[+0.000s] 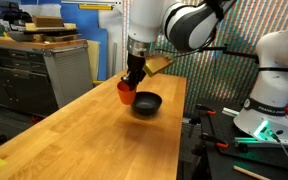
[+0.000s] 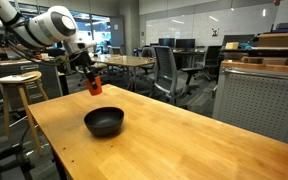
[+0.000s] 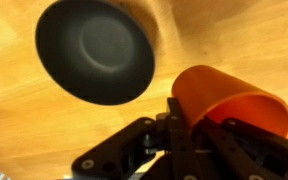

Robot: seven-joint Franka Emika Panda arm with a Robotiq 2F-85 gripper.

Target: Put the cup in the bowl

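Observation:
The cup still hangs high beside the bowl's rim, so next I will move my gripper over the black bowl's empty middle [image 2: 104, 117] [image 3: 95, 50] and down into it to release the cup.
My gripper [image 1: 133, 82] is shut on the small orange-red cup [image 1: 125, 92] and holds it in the air above the wooden table. The cup also shows in an exterior view [image 2: 94, 85] and in the wrist view [image 3: 229, 100], pinched at its wall between the fingers [image 3: 189, 125]. The black glossy bowl [image 1: 147, 104] rests on the table just beside and below the cup. It shows in an exterior view [image 2: 104, 122] and in the wrist view [image 3: 94, 50] at the upper left, empty.
The wooden table [image 1: 94, 140] runs long, with an edge close on only one side of the bowl. A wooden stool [image 2: 19, 85] stands past the table's end. My white robot base [image 1: 269, 90] and grey cabinets [image 1: 34, 65] stand nearby.

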